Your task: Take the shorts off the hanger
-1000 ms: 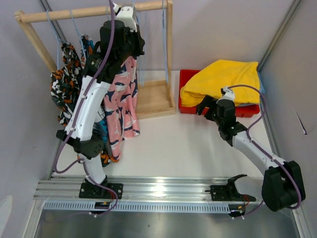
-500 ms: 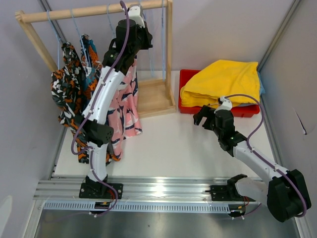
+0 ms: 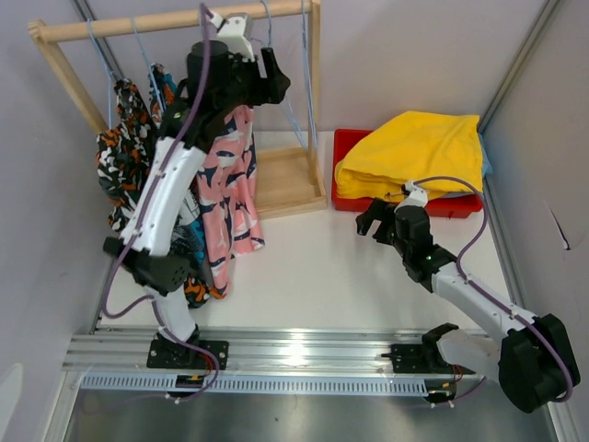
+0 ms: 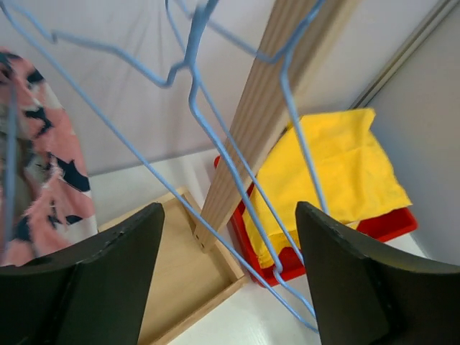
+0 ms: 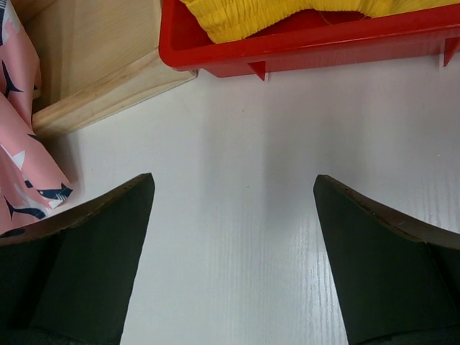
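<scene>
My left gripper shifts along the rack's bar next, to the left in the top view, onto the pink shorts' hanger, since the wire hangers ahead are empty.
Pink shorts (image 3: 230, 180) with a navy-white print hang from the wooden rack's rail (image 3: 138, 26). Orange-black-white shorts (image 3: 115, 170) and teal-orange shorts (image 3: 164, 87) hang to their left. Yellow shorts (image 3: 419, 147) lie heaped in the red bin (image 3: 350, 198). My left gripper (image 3: 274, 83) is up by the rail, to the right of the pink shorts (image 4: 43, 172). It is open (image 4: 230, 280) and holds nothing, with empty blue wire hangers (image 4: 194, 93) just ahead of it. Low over the table in front of the bin, my right gripper (image 3: 373, 219) stands open (image 5: 233, 251) and empty.
The rack's upright post (image 3: 316, 92) and its wooden base tray (image 3: 287, 184) stand between the two arms. The red bin (image 5: 302, 43) sits at the back right, and a grey wall closes in each side. A metal rail runs along the near edge.
My left gripper has opened and dropped slightly to the right of the rail. My right gripper has moved left, away from the bin, staying open.
</scene>
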Robot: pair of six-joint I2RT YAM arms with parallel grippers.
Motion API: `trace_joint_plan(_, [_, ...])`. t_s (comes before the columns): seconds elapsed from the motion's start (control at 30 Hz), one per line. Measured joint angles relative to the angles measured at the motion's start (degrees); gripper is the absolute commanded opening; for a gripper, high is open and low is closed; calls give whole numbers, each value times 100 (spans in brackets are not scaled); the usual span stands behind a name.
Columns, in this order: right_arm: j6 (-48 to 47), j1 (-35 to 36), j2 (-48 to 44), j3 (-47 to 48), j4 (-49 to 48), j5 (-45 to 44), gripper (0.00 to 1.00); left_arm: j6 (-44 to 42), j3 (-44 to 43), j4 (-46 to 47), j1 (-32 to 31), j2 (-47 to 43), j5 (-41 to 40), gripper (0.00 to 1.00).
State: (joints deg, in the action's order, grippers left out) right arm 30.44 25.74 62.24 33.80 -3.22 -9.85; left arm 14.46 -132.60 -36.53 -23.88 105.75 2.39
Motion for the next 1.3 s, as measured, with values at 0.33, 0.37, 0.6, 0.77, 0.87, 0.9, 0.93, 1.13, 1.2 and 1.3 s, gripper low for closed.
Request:
trace_joint_plan(0.33, [87, 503, -114, 61, 251, -308, 100, -518, -289, -245, 249, -1862, -101, 88])
trace_joint_plan(0.37, [90, 544, -129, 61, 275, -339, 99, -562, -291, -262, 332, -1926, -146, 87])
trace_joint_plan(0.6, [87, 673, -354, 83, 514, -498, 99, -697, 63, -332, 883, -1797, -328, 80])
trace_joint_plan(0.77, [85, 682, -472, 83, 658, -588, 99, -695, 46, -511, 1154, -1010, -291, 77])
trace_joint_plan(0.87, [83, 682, -516, 83, 723, -632, 100, -691, -35, -678, 1266, -603, -216, 76])
trace_joint_plan(0.9, [83, 682, -538, 81, 745, -645, 99, -682, -85, -713, 1296, -487, -201, 76])
trace_joint_plan(0.93, [83, 682, -560, 76, 756, -651, 99, -671, -140, -752, 1322, -398, -186, 75])
trace_joint_plan(1.13, [81, 682, -595, 35, 763, -695, 100, -629, -352, -780, 1401, -251, -66, 63])
trace_joint_plan(1.2, [81, 682, -592, -15, 763, -706, 99, -629, -404, -776, 1401, -251, -57, 51])
trace_joint_plan(1.3, [81, 682, -575, -68, 758, -715, 99, -549, -444, -774, 1408, -232, -26, 31])
